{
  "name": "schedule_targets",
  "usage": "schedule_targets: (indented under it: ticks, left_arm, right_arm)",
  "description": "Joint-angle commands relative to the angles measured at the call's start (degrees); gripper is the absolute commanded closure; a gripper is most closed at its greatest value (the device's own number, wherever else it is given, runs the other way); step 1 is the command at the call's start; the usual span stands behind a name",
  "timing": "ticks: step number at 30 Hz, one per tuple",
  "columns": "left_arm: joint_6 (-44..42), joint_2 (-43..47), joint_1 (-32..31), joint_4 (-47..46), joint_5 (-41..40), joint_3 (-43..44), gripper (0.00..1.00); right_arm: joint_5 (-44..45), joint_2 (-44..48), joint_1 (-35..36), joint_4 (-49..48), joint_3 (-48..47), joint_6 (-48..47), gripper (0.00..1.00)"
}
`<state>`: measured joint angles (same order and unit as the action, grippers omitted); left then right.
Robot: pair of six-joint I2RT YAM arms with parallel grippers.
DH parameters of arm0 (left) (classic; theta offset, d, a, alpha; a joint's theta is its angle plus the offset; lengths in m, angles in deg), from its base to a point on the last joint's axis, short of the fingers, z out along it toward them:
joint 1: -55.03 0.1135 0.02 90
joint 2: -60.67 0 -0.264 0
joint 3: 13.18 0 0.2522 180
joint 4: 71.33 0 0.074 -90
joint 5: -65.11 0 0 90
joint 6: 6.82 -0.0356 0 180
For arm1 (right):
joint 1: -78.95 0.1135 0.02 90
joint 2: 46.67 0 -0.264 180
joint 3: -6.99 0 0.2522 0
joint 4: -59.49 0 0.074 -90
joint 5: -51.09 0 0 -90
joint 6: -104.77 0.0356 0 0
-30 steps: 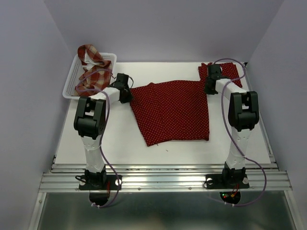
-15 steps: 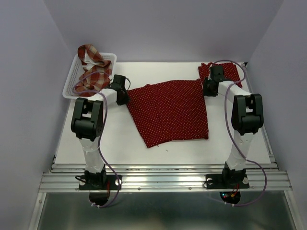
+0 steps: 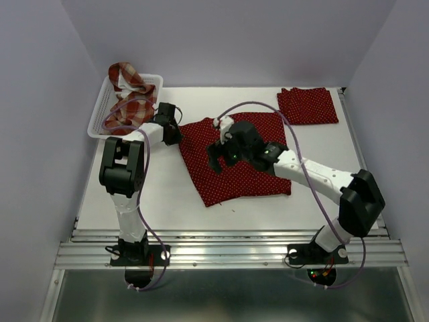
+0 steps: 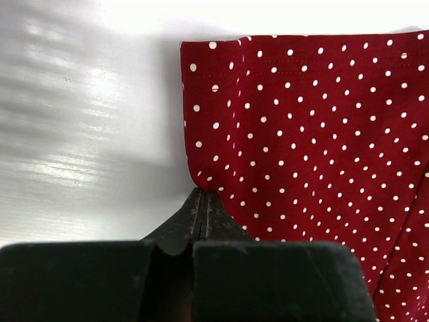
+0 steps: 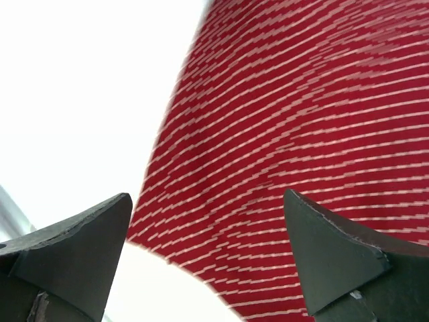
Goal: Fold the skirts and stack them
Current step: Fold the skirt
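My right gripper should move back and down onto the skirt's side edge by its near corner (image 3: pixel 203 198) (image 5: pixel 145 217), as my left gripper already pinches that same edge's far end.
A dark red polka-dot skirt (image 3: pixel 248 168) lies spread flat at the table's middle. My left gripper (image 3: pixel 175 131) is shut on the skirt's left edge; in the left wrist view its jaws (image 4: pixel 203 196) pinch the hem of the dotted cloth (image 4: pixel 322 121). My right gripper (image 3: pixel 214 159) hovers open over the skirt's left half, holding nothing. In the right wrist view the right gripper (image 5: pixel 208 201) has the motion-blurred skirt (image 5: pixel 301 100) below it. A second polka-dot skirt (image 3: pixel 307 105) lies folded at the back right. The plaid skirt (image 3: pixel 127 100) is bunched in the basket.
The white lattice basket (image 3: pixel 99 111) stands at the back left corner, just beside my left gripper. The white table (image 3: pixel 167 201) shows around the spread skirt. Grey walls close in on both sides and behind.
My right gripper opened, let go of the skirt's back right corner and swung left over its middle. The left gripper held its grip and barely moved.
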<state>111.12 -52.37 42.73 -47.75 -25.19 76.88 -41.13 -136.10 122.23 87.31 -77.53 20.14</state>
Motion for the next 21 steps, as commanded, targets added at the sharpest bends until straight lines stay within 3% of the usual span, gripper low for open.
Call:
schedule_targets:
  ticks: [1, 7, 14, 16, 20, 21]
  left_arm:
    - [-0.1, 3.5, 0.2, -0.6, 0.0, 2.1, 1.0]
    - [0.0, 3.5, 0.3, -0.8, 0.0, 2.2, 1.0]
    - [-0.2, 3.6, 0.3, -1.2, 0.0, 1.3, 1.0]
    - [-0.2, 3.7, 0.6, -1.5, 0.0, 0.9, 1.0]
    - [-0.1, 3.5, 1.0, -1.8, 1.7, 0.6, 1.0]
    - [-0.1, 3.5, 1.1, -1.9, 1.8, 0.6, 1.0]
  right_arm:
    - [4.5, -2.3, 7.6, 1.7, 1.2, -0.7, 0.0]
    - [9.7, -9.9, 18.2, 4.4, -1.3, -0.9, 0.0]
    - [14.3, -18.6, 21.9, 5.3, -4.7, -1.4, 0.05]
    - [14.7, -20.6, 21.9, 4.7, -5.4, -1.9, 0.18]
    - [15.3, -22.7, 21.9, 4.0, -6.0, -1.9, 0.32]
    - [15.4, -23.9, 21.9, 4.0, -6.1, -1.8, 0.42]
